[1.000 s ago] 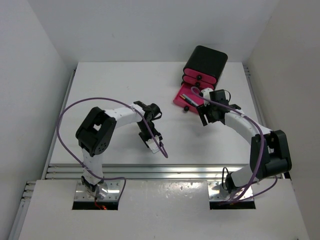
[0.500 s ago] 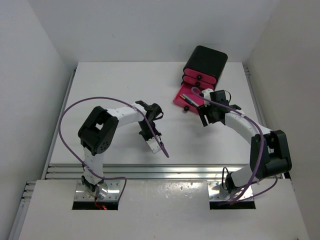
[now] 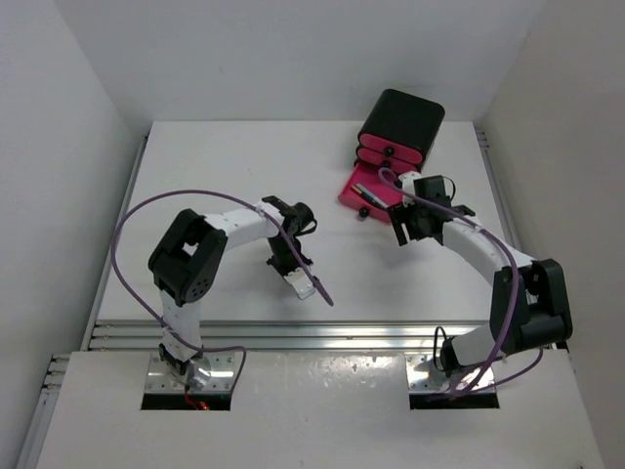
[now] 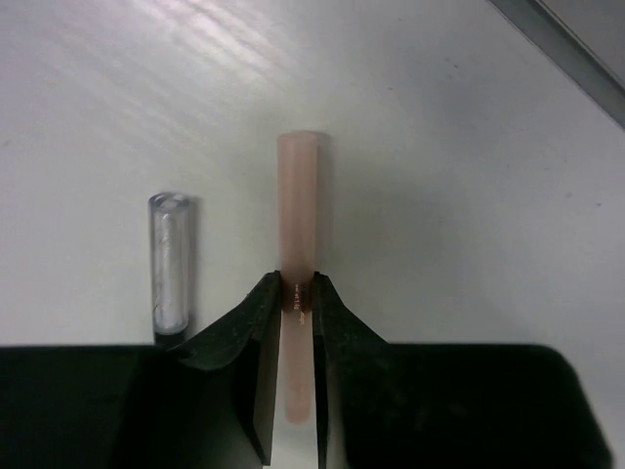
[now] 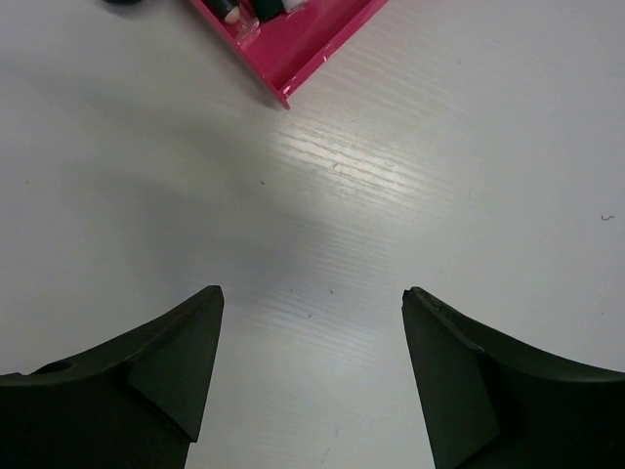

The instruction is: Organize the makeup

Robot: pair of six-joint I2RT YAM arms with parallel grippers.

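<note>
I need to lift the peach tube outward with my left gripper next, to the right in the top view, over the pink drawer (image 5: 311,51), since that drawer stands open with small items inside.
My left gripper (image 4: 298,290) is shut on a slim peach tube (image 4: 297,205), which sticks out forward past the fingertips, low over the white table. A pale-blue clear tube (image 4: 169,262) lies on the table just left of it, apart from the jaws. In the top view the left gripper (image 3: 293,277) is at the table's middle front, with the pale items (image 3: 303,285) at its tip. My right gripper (image 5: 312,293) is open and empty over bare table, just in front of the open pink drawer (image 5: 311,51); it also shows in the top view (image 3: 403,234).
The black box (image 3: 400,125) with pink drawers stands at the back right, its lowest drawer (image 3: 363,191) pulled out with small dark and white items inside. A metal rail (image 3: 322,337) runs along the table's near edge. A purple cable (image 3: 324,298) hangs by the left gripper.
My left gripper has shifted slightly toward the front right with the peach tube in it. My right gripper has edged a little to the right, away from the drawer.
</note>
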